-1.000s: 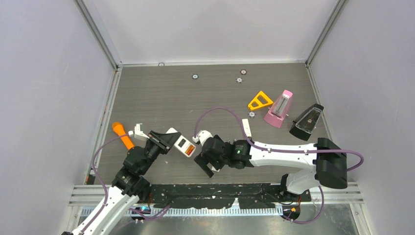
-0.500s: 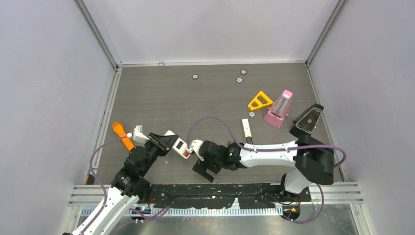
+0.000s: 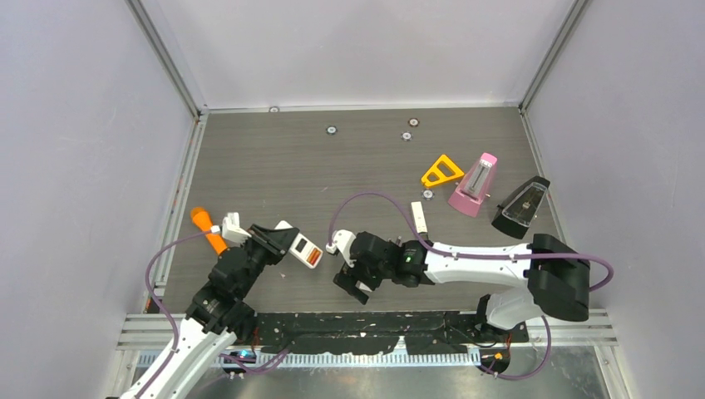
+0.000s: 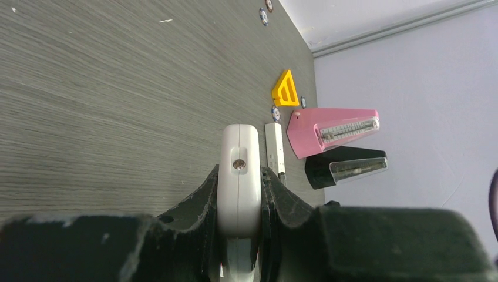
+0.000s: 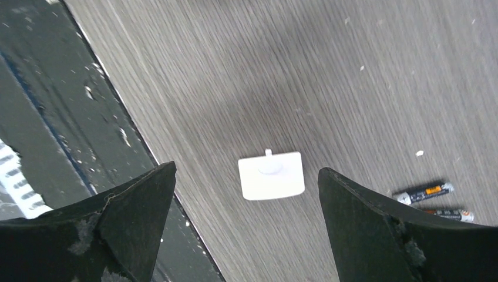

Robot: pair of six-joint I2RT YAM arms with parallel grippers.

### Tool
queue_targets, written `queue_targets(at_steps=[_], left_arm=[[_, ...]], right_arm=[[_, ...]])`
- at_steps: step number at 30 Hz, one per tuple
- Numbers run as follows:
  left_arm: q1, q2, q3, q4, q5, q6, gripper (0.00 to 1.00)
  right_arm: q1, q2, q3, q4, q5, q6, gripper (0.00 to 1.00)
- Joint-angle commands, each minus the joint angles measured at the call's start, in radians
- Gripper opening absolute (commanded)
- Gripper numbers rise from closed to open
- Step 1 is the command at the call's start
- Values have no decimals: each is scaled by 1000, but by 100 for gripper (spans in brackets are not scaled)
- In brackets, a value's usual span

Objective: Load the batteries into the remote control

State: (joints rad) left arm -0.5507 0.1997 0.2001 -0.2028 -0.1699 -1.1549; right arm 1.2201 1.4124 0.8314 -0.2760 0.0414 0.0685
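The robot's right gripper will next go down to the white battery cover (image 3: 364, 287) (image 5: 271, 175) below it and close its fingers across the cover's short edges, since batteries already fill the remote's open compartment.
My left gripper (image 3: 287, 241) is shut on the white remote control (image 3: 301, 248), held off the table with its open compartment facing up and orange-red batteries (image 3: 312, 257) showing in it. In the left wrist view the remote (image 4: 239, 170) stands edge-on, clamped between the fingers of the left gripper (image 4: 241, 176). My right gripper (image 3: 353, 278) hangs open over the near table edge. Between its spread fingers the right wrist view shows a white battery cover (image 5: 271, 175) flat on the table below the right gripper (image 5: 247, 168). Two dark batteries (image 5: 424, 192) lie side by side to the right.
An orange cone-ended stick (image 3: 208, 229) lies left of the left gripper. A slim white bar (image 3: 419, 218), a yellow triangle (image 3: 441, 171), a pink metronome (image 3: 474, 184) and a black metronome (image 3: 520, 208) sit at the right. The black rail (image 5: 53, 117) borders the near edge.
The left gripper has carried the remote slightly left. The right wrist swung a little left, then came back right, staying open over the near edge.
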Motion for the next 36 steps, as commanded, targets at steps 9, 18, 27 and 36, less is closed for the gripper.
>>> queue_targets(at_steps=[9, 18, 27, 36], left_arm=[[0, -22, 65, -22, -48, 37, 0], [2, -20, 74, -23, -49, 42, 0], [2, -21, 76, -23, -46, 44, 0], [1, -20, 73, -20, -42, 48, 0]], right_arm=[[-23, 99, -5, -72, -2, -5, 97], [-45, 183, 35, -120, 0, 35, 91], [-59, 188, 41, -135, -12, 56, 64], [-60, 131, 36, -112, 41, 88, 45]])
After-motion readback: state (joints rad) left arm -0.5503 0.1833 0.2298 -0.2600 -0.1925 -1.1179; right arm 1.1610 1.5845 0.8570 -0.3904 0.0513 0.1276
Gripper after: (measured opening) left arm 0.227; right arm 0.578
